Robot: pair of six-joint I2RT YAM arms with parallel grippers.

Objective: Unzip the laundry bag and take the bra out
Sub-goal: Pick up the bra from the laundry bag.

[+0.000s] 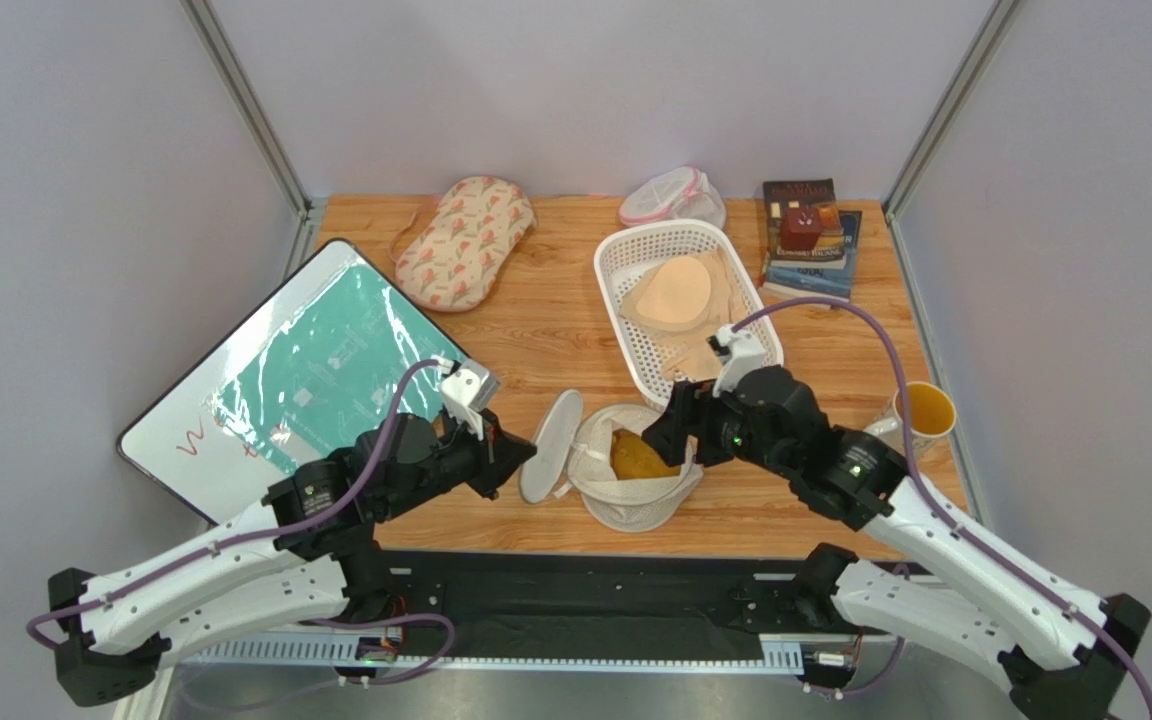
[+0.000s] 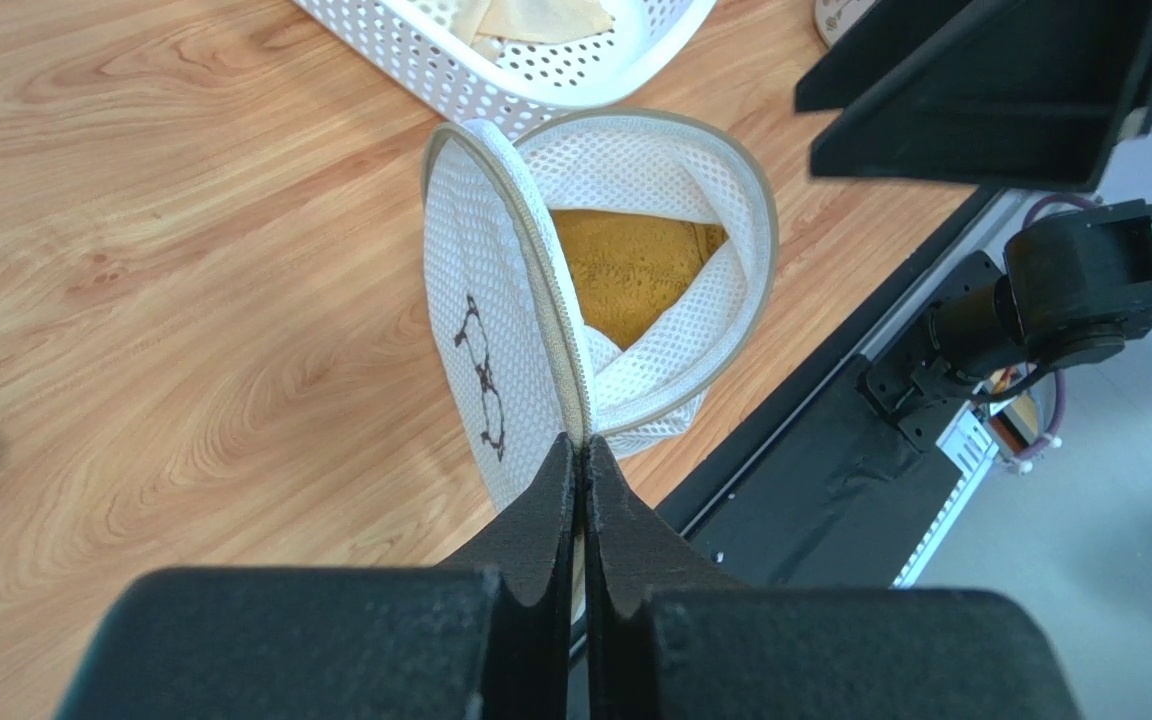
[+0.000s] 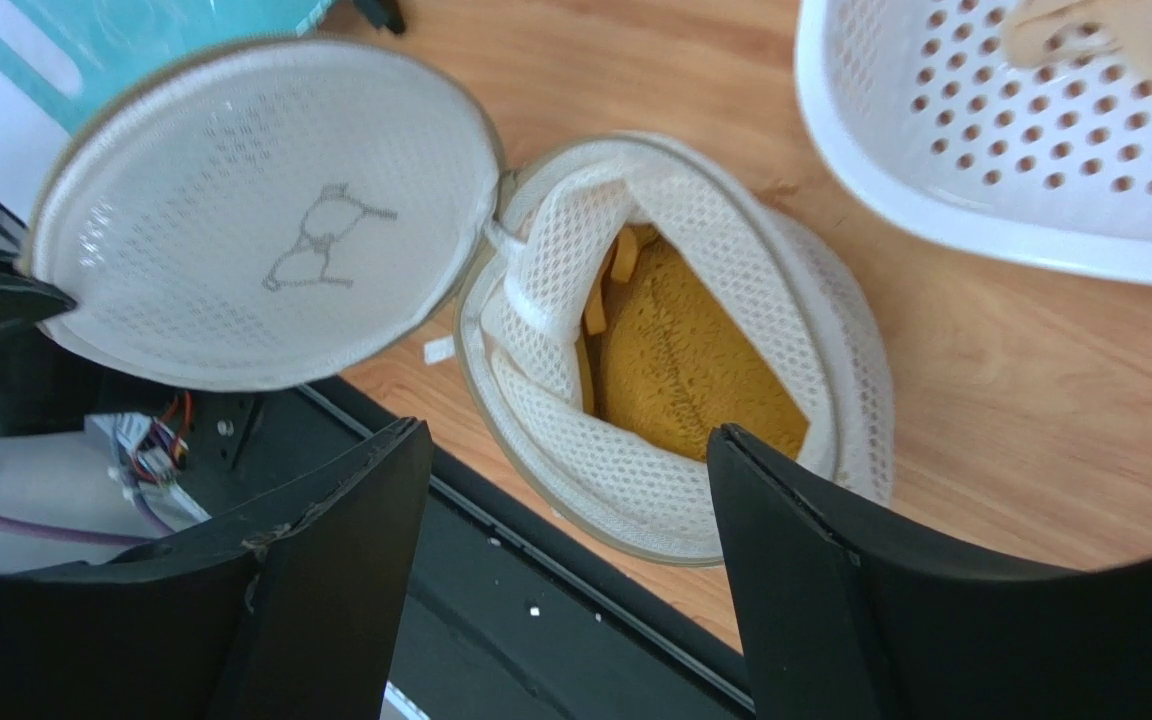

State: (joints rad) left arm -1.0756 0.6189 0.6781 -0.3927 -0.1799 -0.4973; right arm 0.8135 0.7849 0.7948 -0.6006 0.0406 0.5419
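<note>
My right gripper is open and the bag's lid stands open. Next it should move its open fingers down through the bag's opening, onto the yellow bra's bunched fold [image 1: 636, 456] [image 3: 687, 357] below, inside the bag.
The round cream mesh laundry bag [image 1: 630, 495] lies unzipped at the table's near edge. Its lid [image 1: 549, 446], with the black bra icon [image 2: 480, 378], is swung open to the left and stands on edge. My left gripper [image 2: 585, 446] is shut on the lid's zipped rim [image 2: 537, 285]. The mustard-yellow bra [image 1: 642, 455] lies inside the open bag; it also shows in the left wrist view [image 2: 627, 270] and the right wrist view [image 3: 687, 360]. My right gripper [image 3: 567, 432] is open and empty, hovering just above the bag's mouth [image 3: 642, 510].
A white basket [image 1: 620, 255] holding a pale peach bra stands behind the bag. An oval patterned bag [image 1: 462, 240], a small pink-trimmed mesh bag [image 1: 669, 195] and books [image 1: 808, 233] lie at the back. A yellow cup [image 1: 925, 408] is at the right, a whiteboard [image 1: 304, 375] at the left.
</note>
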